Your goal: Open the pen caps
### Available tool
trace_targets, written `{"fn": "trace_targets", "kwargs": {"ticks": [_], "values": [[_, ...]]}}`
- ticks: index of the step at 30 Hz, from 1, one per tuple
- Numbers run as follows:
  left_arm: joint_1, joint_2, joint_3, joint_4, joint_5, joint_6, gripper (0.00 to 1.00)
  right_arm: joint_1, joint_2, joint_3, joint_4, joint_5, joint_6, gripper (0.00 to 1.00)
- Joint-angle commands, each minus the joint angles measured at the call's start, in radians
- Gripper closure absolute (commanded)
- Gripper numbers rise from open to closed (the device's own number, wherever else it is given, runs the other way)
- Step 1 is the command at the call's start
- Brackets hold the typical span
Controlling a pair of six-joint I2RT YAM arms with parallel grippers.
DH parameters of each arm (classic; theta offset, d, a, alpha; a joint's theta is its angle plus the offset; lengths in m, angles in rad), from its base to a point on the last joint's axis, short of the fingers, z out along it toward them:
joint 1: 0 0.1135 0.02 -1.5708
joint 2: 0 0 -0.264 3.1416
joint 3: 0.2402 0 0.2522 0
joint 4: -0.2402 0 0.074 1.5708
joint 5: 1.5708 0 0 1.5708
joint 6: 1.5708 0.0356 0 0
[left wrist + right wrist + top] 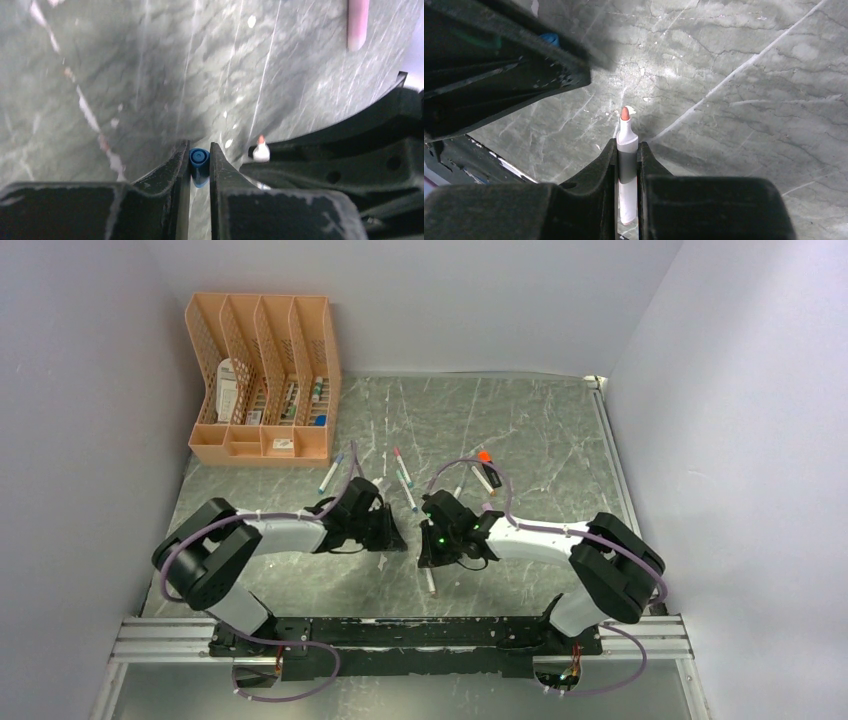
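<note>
The orange-red tip is already bare. The blue cap [199, 159] should come out of my left gripper next, once it has moved outward over the clear tabletop short of the teal pen.
My left gripper [199, 148] is shut on a small blue pen cap [199, 159], which is off its pen. My right gripper [627, 146] is shut on a white pen barrel [626, 172] with a grey band; its orange-red tip [625, 113] is bare. The tip also shows in the left wrist view [260, 148], a short way right of the cap. In the top view the left gripper [393, 531] and right gripper [428, 537] face each other at mid-table, a small gap apart. The blue cap also shows in the right wrist view [550, 37].
Several capped pens lie behind the grippers: a teal one [330, 476], a pink and teal pair [404, 480], an orange one [484, 466]. Another pen [431, 581] lies near the right gripper. An orange file organizer [262, 380] stands at back left. A pink pen [358, 22] lies ahead.
</note>
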Motion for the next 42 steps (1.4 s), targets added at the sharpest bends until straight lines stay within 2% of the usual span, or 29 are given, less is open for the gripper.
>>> {"fn": "trace_targets", "kwargs": {"ticks": [1, 7, 24, 33, 42], "values": [[-0.006, 0.075, 0.091, -0.029, -0.078, 0.063, 0.89, -0.004, 0.011, 0.008, 0.011, 0.029, 0.008, 0.96], [-0.006, 0.135, 0.159, -0.094, -0.096, 0.1, 0.88, -0.005, 0.032, 0.027, -0.006, 0.055, 0.014, 0.93], [-0.007, 0.118, 0.167, -0.171, -0.187, 0.121, 0.85, -0.004, 0.049, 0.012, 0.005, 0.04, 0.024, 0.91], [-0.006, 0.186, 0.274, -0.213, -0.2, 0.156, 0.85, -0.003, 0.024, -0.009, 0.038, 0.001, 0.042, 0.91], [-0.006, 0.148, 0.224, -0.215, -0.208, 0.143, 0.79, -0.001, 0.031, -0.01, 0.045, -0.01, 0.039, 0.86]]}}
